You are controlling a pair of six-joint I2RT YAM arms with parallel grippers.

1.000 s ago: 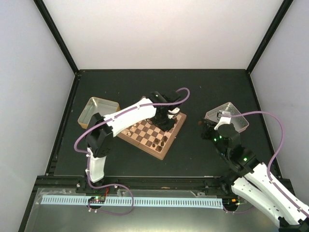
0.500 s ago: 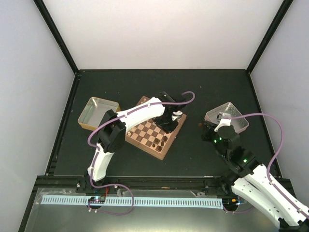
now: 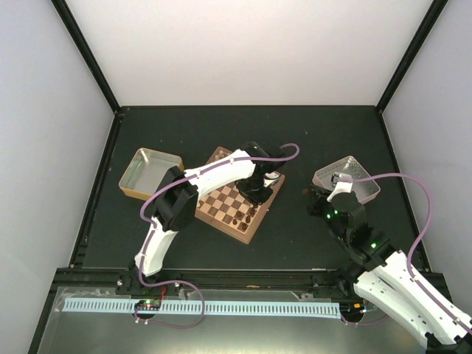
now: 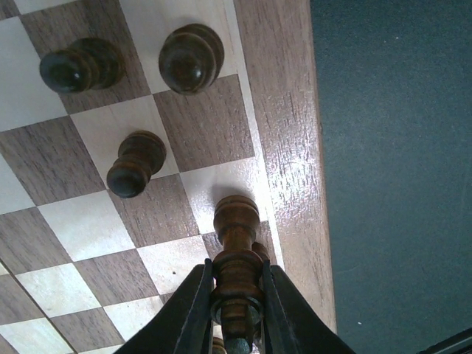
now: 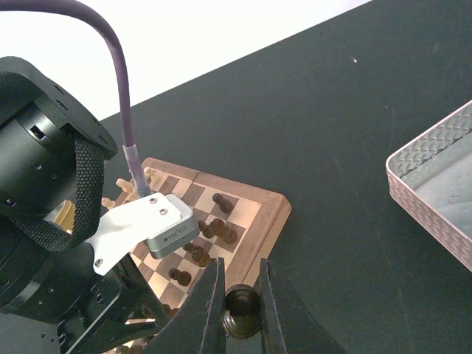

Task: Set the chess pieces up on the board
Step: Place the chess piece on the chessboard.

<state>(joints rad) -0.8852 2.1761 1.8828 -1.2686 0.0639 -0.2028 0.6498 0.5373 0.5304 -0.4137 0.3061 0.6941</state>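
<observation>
My right gripper crosses over the board (image 3: pixel 221 204) next, lowers and releases on the empty dark square by the board's edge. That square lies to its left in the top view.
The board (image 3: pixel 221 204) lies tilted at mid-table, with several dark chess pieces (image 3: pixel 242 218) along its near right side. My left gripper (image 4: pixel 236 276) is shut on a dark brown piece (image 4: pixel 236 219) and holds it just above a square by the board's tan rim (image 4: pixel 284 147). Three more dark pieces (image 4: pixel 135 163) stand on squares nearby. In the top view that gripper (image 3: pixel 259 193) hangs over the board's right corner. My right gripper (image 5: pixel 242 279) is shut on another dark piece (image 5: pixel 243 313), above the dark table right of the board (image 5: pixel 274 209). Pale pieces (image 5: pixel 125 186) stand along the far side.
A gold metal tray (image 3: pixel 150 172) sits left of the board, and a silver tray (image 3: pixel 346 177) lies at the right, close to my right wrist. In the right wrist view the left arm's wrist and camera block (image 5: pixel 151 225) hang low over the board.
My left arm has moved down, lowering its dark piece toward the board's right corner. The right arm has hardly moved and keeps its piece.
</observation>
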